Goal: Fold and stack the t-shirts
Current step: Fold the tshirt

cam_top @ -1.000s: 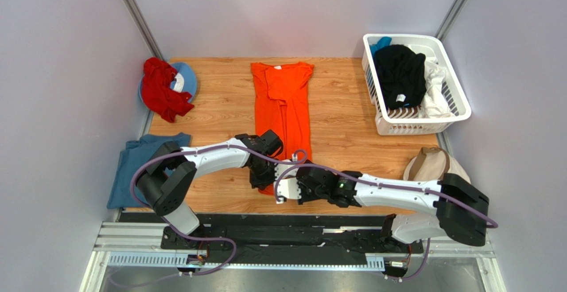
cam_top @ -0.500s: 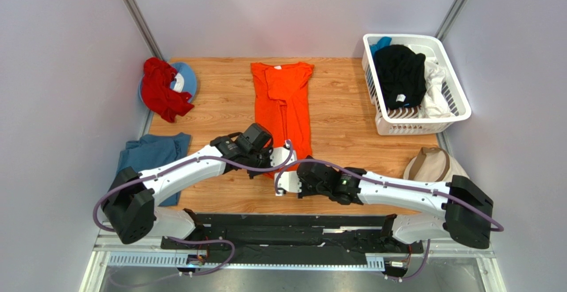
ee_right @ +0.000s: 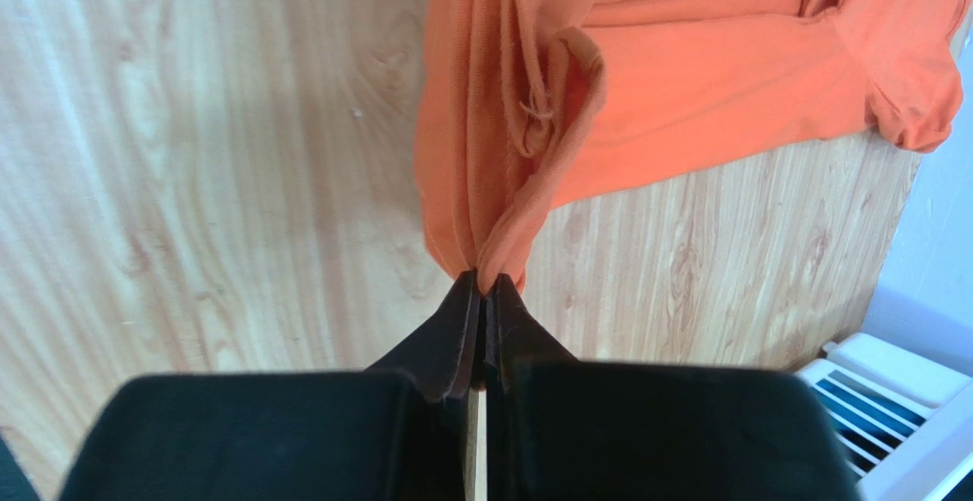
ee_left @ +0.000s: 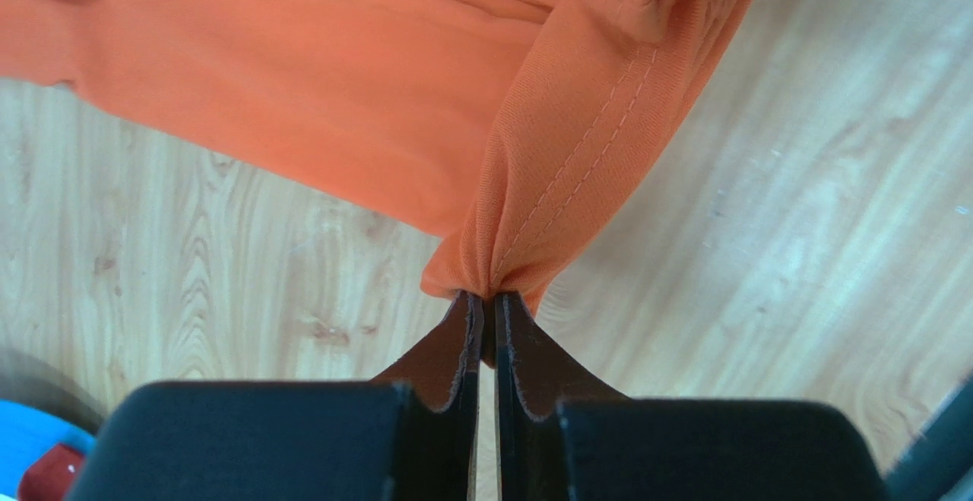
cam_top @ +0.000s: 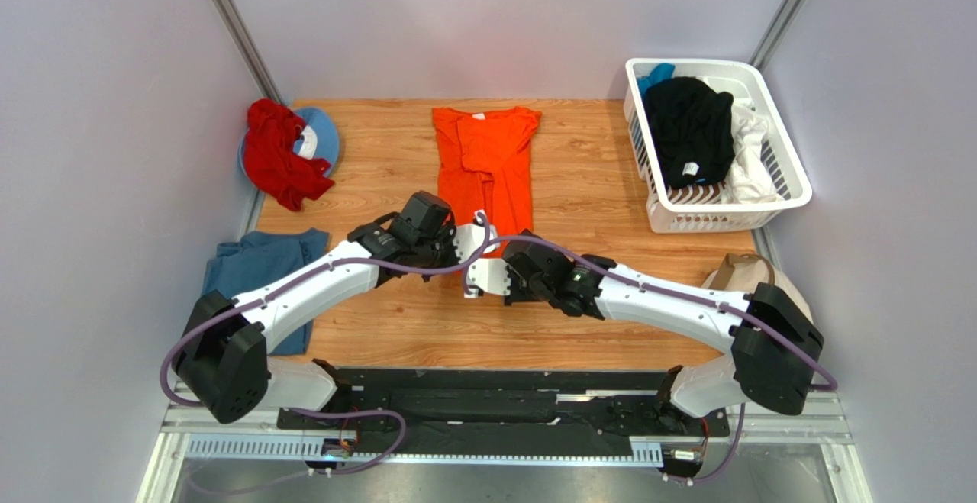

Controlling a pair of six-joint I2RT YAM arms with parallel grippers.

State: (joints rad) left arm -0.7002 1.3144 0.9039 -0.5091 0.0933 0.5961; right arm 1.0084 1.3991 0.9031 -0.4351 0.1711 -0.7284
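Observation:
My left gripper carries the raised hem's corner outward and down onto the shirt's middle next, and lets go. That spot lies outward of the gripper.
The bright orange t-shirt lies lengthwise on the wooden table, its collar at the far side. Its near hem is raised off the wood. My left gripper is shut on the hem's left corner, the cloth bunched at the fingertips. My right gripper is shut on the right corner in the same way. The two grippers sit close together over the shirt's lower half. A dusty blue t-shirt lies at the table's left near edge. Black and white t-shirts fill the basket.
The white laundry basket stands at the back right. A red cloth lies on a blue round thing at the back left. A beige bag sits at the right near edge. Grey walls close in both sides.
Both grippers have moved away from the near edge toward the back, carrying the orange hem with them. The near part of the shirt has left the wood.

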